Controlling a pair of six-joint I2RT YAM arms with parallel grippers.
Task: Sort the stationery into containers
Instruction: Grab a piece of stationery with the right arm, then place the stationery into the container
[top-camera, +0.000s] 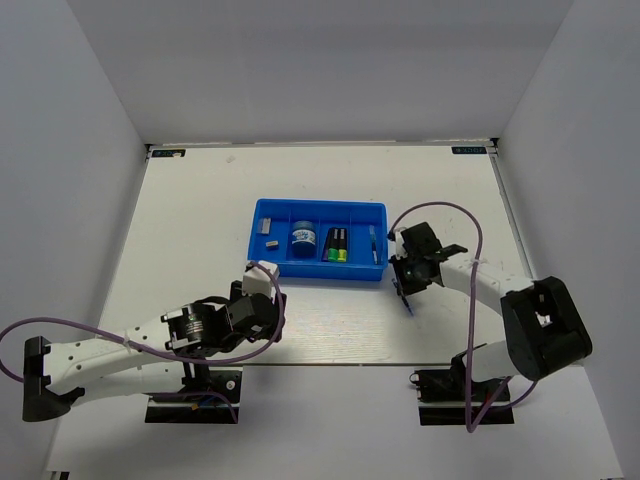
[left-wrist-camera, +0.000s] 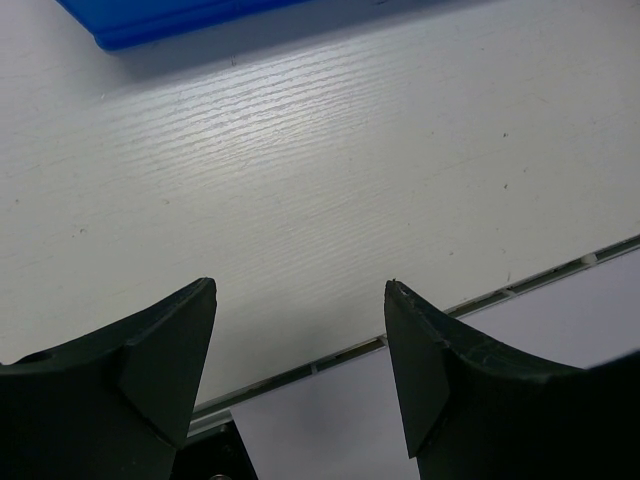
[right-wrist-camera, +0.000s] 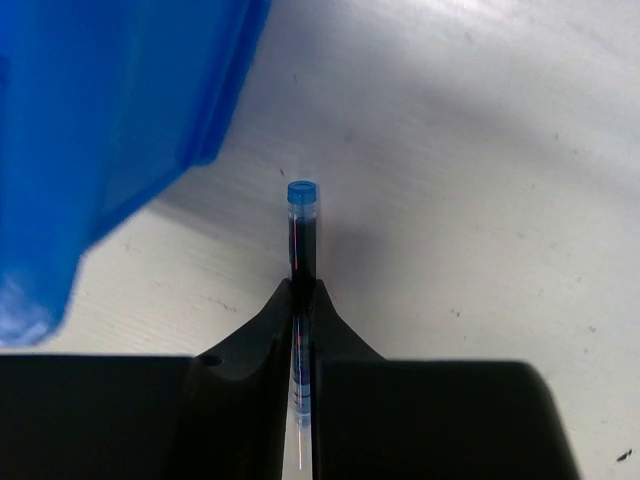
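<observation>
The blue pen goes up and outward over the tray's side next. My right gripper then releases it inside the tray's end section (top-camera: 363, 238), since that already holds a thin pen.
The bright blue tray (top-camera: 262, 215) lies mid-table and holds a tiny grey block (top-camera: 271, 241), a round blue white-labelled tub (top-camera: 303, 237), green-black and yellow markers (top-camera: 335, 246) and a thin pen (top-camera: 373, 243). My right gripper (top-camera: 405, 288) is just off the tray's right front corner, shut on a thin blue pen (right-wrist-camera: 302, 225) whose blue cap points toward the back; the tray wall (right-wrist-camera: 100, 120) is to its left. My left gripper (top-camera: 258, 312) is open and empty over bare table in front of the tray (left-wrist-camera: 150, 22); its fingers (left-wrist-camera: 160, 350) stand wide apart.
White walls enclose the table on the left, back and right. The table's near edge (left-wrist-camera: 480, 300) runs just under my left gripper. Purple cables loop from both arms (top-camera: 440, 210). The arm bases sit at the near edge.
</observation>
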